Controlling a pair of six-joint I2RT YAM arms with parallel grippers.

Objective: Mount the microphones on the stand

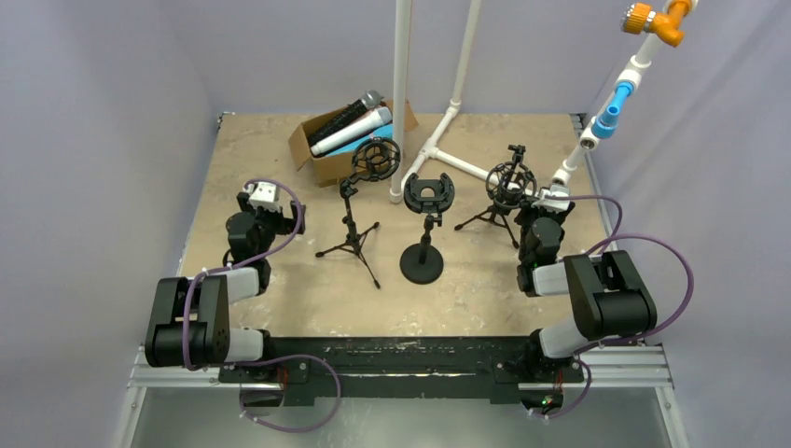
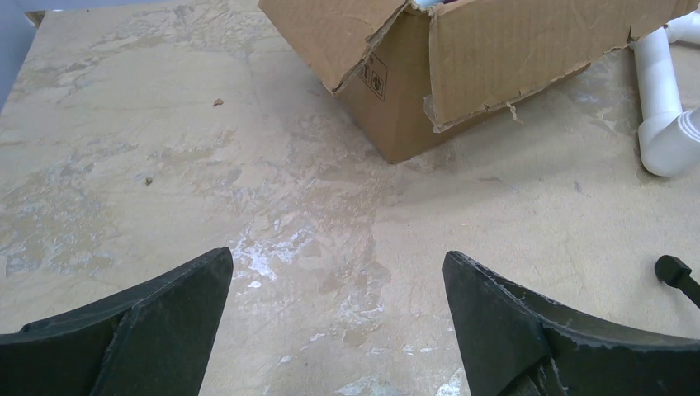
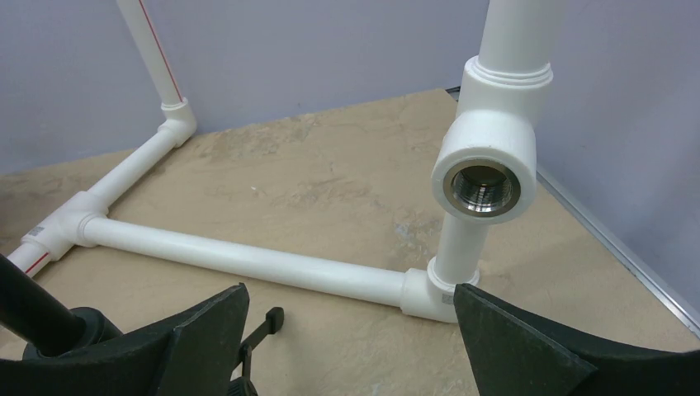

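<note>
The nearest tripod's shock mount crowds the box [image 1: 322,161]. My left gripper needs to turn up and to the right in the top view next, onto that tripod's post.
Two microphones, one black [image 1: 339,119] and one white [image 1: 351,133], lie in an open cardboard box [image 1: 322,161] at the back left, over something blue. Three black stands with empty shock mounts are lined up mid-table: a left tripod stand [image 1: 354,219], a round-base stand [image 1: 424,233] and a right tripod stand [image 1: 506,189]. My left gripper [image 1: 262,192] is low over the table, left of the left tripod; it is open [image 2: 338,272] and holds nothing, facing the box [image 2: 462,66]. My right gripper [image 1: 550,198] is beside the right tripod, open [image 3: 351,305] and holding nothing.
A white PVC pipe frame [image 3: 248,260] lies on the table behind the stands, with uprights [image 1: 401,84] rising from it. A threaded pipe fitting [image 3: 483,177] hangs close ahead of my right gripper. A tripod foot [image 3: 268,318] sits near its left finger. The table's metal edge [image 3: 619,256] runs along the right.
</note>
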